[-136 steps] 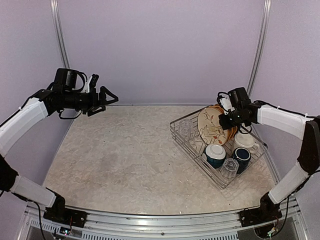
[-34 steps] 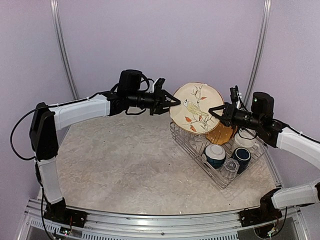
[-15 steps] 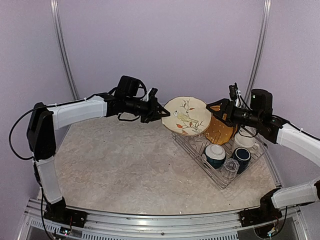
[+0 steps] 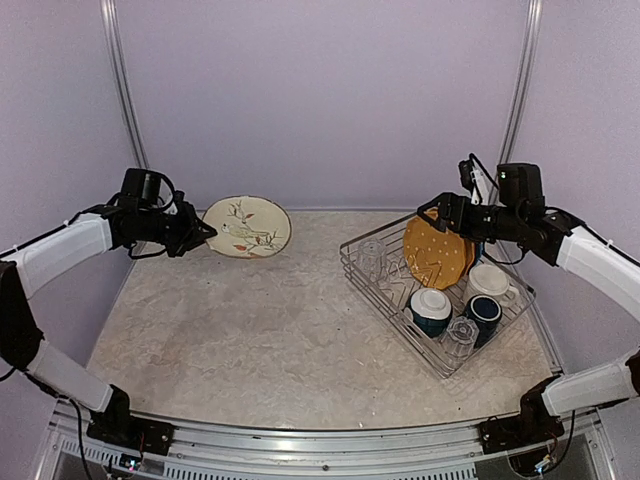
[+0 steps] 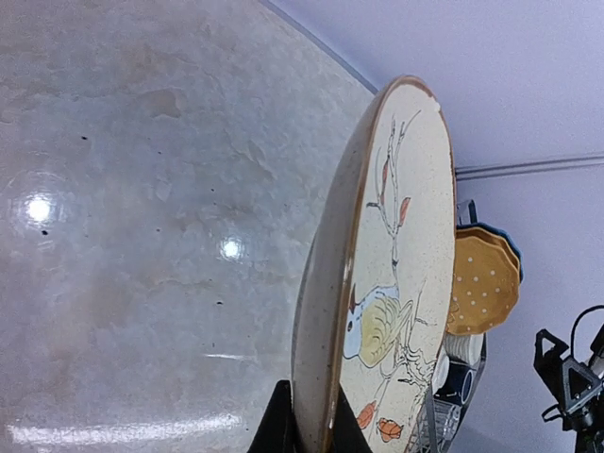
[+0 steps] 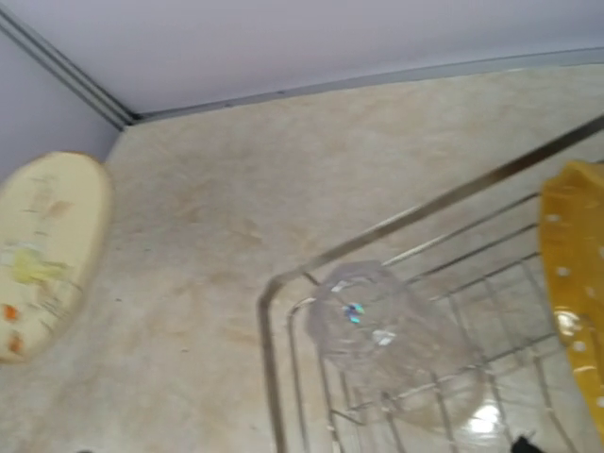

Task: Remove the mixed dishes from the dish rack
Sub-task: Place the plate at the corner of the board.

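My left gripper carries the cream floral plate to the left in the top view next, then down onto the tabletop's far corner, away from the dish rack (image 4: 392, 303).
My left gripper (image 4: 205, 233) is shut on the rim of the cream floral plate (image 4: 247, 227), which hangs tilted above the table's far left. In the left wrist view the plate (image 5: 396, 274) stands edge-on between the black fingers (image 5: 278, 425). My right gripper (image 4: 437, 212) hovers open and holds nothing, just above the orange plate (image 4: 437, 250) standing in the dish rack (image 4: 392, 303). The rack also holds two clear glasses (image 4: 371, 258) (image 4: 459, 335), a teal bowl (image 4: 431, 308), a navy mug (image 4: 484, 310) and a cream mug (image 4: 492, 283). In the right wrist view, one glass (image 6: 377, 330) lies in the rack's corner (image 6: 269, 377).
The rack sits at the table's right side, close to the right wall. Purple walls with metal posts (image 4: 128, 100) close in the back and sides. Bare marbled tabletop (image 4: 260, 330) stretches from the rack to the left edge.
My left arm has swung far to the left, carrying the floral plate away from the rack. My right gripper has let go of that plate, opened, and stayed above the rack.
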Controlling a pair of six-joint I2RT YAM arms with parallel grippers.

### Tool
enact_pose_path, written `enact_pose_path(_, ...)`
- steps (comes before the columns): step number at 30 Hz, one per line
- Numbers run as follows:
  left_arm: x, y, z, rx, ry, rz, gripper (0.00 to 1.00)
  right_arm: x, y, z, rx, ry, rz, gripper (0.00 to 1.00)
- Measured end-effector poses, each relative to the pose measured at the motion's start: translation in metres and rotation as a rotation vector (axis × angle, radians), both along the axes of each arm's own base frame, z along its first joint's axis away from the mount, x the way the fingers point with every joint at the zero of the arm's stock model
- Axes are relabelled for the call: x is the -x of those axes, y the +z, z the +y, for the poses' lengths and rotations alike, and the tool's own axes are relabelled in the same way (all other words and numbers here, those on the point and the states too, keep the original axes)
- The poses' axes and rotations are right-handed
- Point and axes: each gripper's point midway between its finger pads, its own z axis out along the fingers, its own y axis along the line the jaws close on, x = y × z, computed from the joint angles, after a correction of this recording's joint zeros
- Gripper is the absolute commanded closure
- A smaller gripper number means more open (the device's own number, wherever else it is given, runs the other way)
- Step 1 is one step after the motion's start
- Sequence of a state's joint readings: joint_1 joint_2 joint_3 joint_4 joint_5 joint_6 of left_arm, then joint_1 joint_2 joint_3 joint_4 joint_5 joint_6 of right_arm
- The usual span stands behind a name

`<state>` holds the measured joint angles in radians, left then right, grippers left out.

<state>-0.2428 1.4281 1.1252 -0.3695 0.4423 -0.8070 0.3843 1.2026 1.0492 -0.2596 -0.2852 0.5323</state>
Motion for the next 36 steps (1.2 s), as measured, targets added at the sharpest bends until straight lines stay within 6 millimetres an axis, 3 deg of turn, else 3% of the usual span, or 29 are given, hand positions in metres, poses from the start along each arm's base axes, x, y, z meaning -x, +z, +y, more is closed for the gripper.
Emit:
enact_pose_path(6,0.007,-0.009,0.073,-0.023,0.214,0.0,1.0,-0.001,-0.009,-0.015,0.104,-0.052,0.019,0.07)
enact_pose_path(15,-0.003,-0.053,0.153,-0.025,0.522,0.072,1.0,0.002,-0.022,-0.042,0.259,-0.136,0.062,0.06)
enact_pose_path(26,-0.031,-0.118,0.175,-0.069,0.591,0.179,1.0,0.015,-0.01,-0.057,0.291,-0.176,0.018,0.06)
enact_pose_path(36,-0.057,-0.134,0.195,-0.051,0.625,0.155,1.0,0.016,-0.016,-0.064,0.327,-0.2,0.028,0.06)
